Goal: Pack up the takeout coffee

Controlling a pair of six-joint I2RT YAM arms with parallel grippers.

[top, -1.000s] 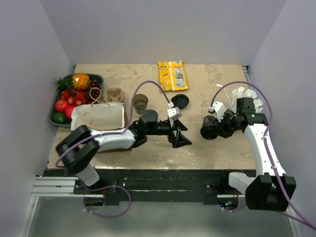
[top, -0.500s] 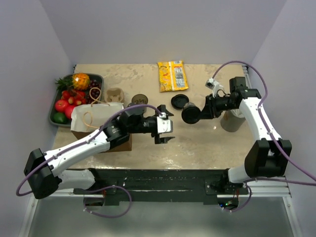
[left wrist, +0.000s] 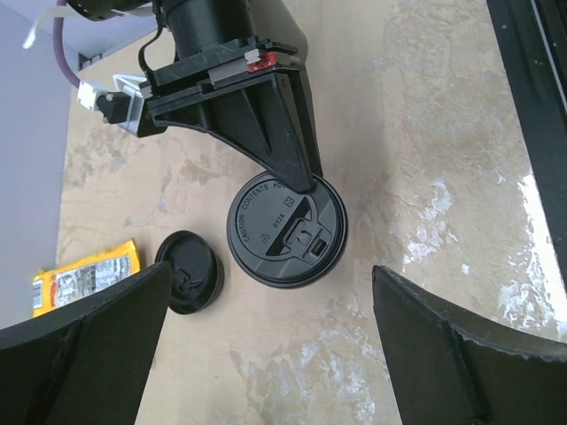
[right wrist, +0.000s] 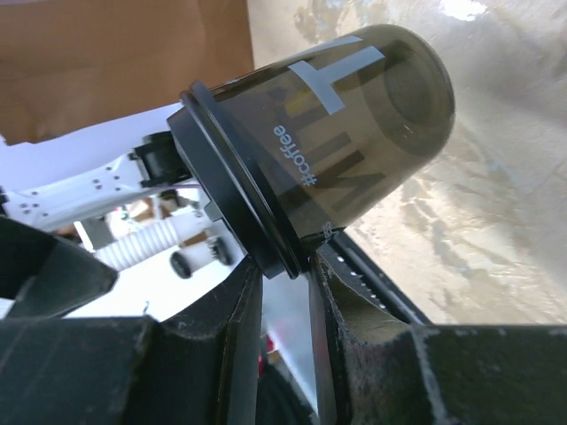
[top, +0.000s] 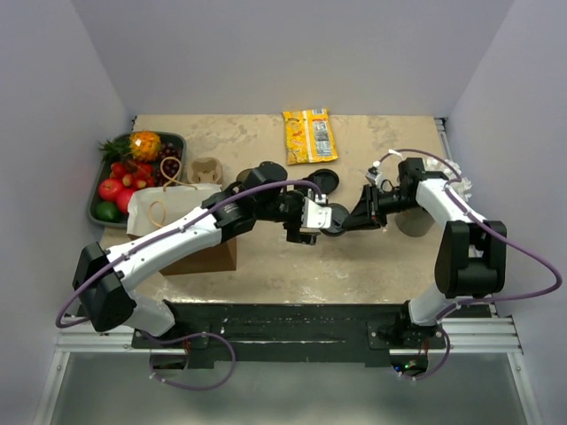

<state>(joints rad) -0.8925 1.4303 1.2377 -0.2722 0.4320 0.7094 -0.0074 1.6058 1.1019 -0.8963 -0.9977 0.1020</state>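
Observation:
The cup still hangs just off the table, so my right gripper lowers toward the tabletop below it next and releases the lid's rim.
The takeout coffee cup [right wrist: 354, 133] is dark translucent brown, printed "#coffee", with a black lid [left wrist: 286, 230]. My right gripper [right wrist: 283, 261] is shut on the lid's rim and holds the cup tilted just above the table, at mid-table in the top view [top: 335, 221]. My left gripper [left wrist: 271, 267] hovers over the lid with its jaws wide open and nothing between them; in the top view it [top: 310, 220] sits just left of the right gripper [top: 352, 219]. The brown paper bag [top: 182, 221] stands at the left.
A loose black lid [left wrist: 189, 273] lies on the table beside the cup. A cardboard cup carrier [top: 205, 168] and a fruit tray [top: 106, 190] sit behind the bag. A yellow snack packet [top: 308, 135] lies at the back. A grey cup [top: 413, 221] stands near the right arm.
My left arm has risen a little near the table's middle and its jaws have opened wider. My right arm has carried the cup a little left and nearer, under the left gripper.

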